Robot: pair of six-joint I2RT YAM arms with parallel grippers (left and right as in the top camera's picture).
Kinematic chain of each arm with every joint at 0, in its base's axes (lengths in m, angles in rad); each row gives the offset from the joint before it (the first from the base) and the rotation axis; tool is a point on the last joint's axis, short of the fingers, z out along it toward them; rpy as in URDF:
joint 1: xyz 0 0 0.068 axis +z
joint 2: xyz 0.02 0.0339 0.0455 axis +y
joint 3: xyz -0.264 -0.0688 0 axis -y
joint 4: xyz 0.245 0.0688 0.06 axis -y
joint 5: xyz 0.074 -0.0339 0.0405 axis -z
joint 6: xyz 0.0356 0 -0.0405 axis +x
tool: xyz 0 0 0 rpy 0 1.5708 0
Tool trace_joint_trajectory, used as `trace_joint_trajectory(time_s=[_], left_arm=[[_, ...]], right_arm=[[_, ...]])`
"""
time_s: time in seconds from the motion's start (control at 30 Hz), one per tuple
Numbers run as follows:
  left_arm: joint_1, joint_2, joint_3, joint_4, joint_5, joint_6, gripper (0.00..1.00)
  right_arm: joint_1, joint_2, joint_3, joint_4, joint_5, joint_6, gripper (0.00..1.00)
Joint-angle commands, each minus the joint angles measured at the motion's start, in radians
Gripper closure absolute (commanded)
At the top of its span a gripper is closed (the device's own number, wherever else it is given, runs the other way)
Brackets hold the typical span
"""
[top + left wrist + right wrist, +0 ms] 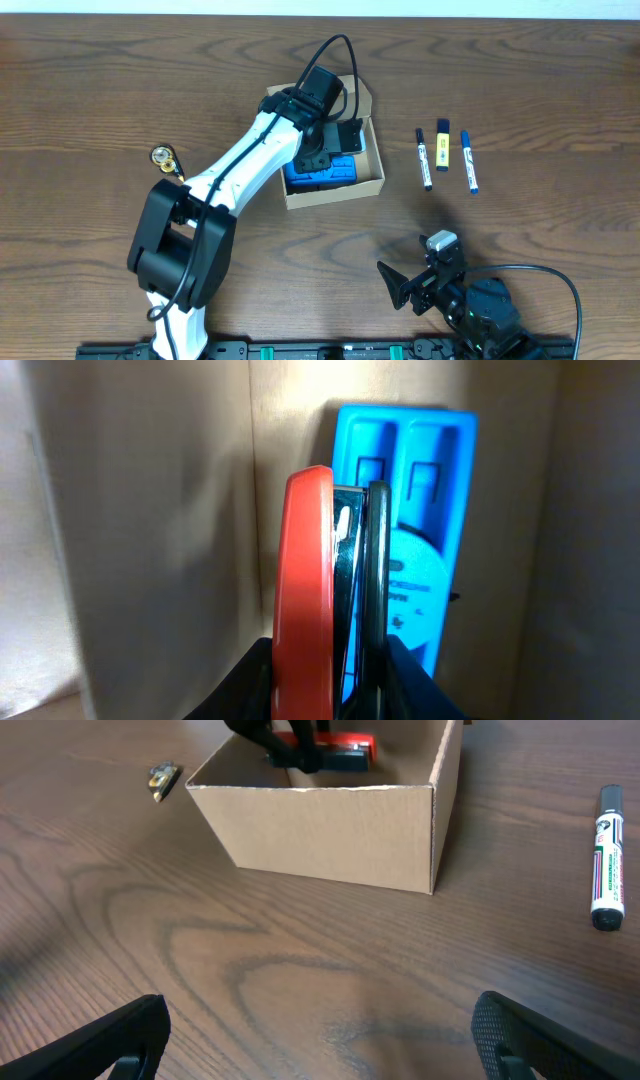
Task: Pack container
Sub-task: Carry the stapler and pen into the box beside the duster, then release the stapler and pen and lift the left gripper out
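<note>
The bottom of the box is empty beside the blue plastic item, so my left gripper will next lower the stapler point(305, 590) into the bare strip point(288, 458) there and let go.
The container point(336, 196) is an open tan cardboard box at mid-table; it also shows in the right wrist view point(330, 830). A blue plastic item point(325, 172) lies inside it, also seen in the left wrist view point(425, 550). My left gripper point(325, 140) reaches down into the box and is shut on a red and black stapler point(305, 590), held on edge between the fingers point(328, 670). The stapler's red top shows over the box rim in the right wrist view point(345, 744). My right gripper point(405, 285) is open and empty above bare table point(320, 1030), in front of the box.
Right of the box lie a black marker point(424, 158), a yellow-and-blue highlighter point(442, 146) and a blue marker point(469, 162). One marker shows in the right wrist view point(606, 857). A small black-and-gold correction tape point(163, 157) lies left of the box.
</note>
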Motion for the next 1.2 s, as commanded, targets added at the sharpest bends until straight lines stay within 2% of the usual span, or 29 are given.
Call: trace_joint_trajectory(time_s=[0.0,0.5,0.57,0.77,1.07,1.17], left_arm=[[0.022,0.023,0.009,0.003,-0.019,0.013,0.94],[0.028,0.035,0.009,0.004,-0.019,0.012,0.93],[0.028,0.035,0.009,0.004,-0.019,0.012,0.89],[0.028,0.035,0.009,0.003,-0.019,0.012,0.6],[0.028,0.035,0.009,0.004,-0.02,0.001,0.52],[0.027,0.035,0.009,0.004,-0.029,-0.003,0.52]], right_arm=[[0.008,-0.005,-0.004,0.0,0.01,-0.017,0.01],[0.008,-0.005,-0.004,0.0,0.01,-0.017,0.01],[0.008,-0.005,-0.004,0.0,0.01,-0.017,0.01],[0.008,-0.005,-0.004,0.0,0.01,-0.017,0.01],[0.008,-0.005,-0.004,0.0,0.01,-0.017,0.01],[0.008,-0.005,-0.004,0.0,0.01,-0.017,0.01]])
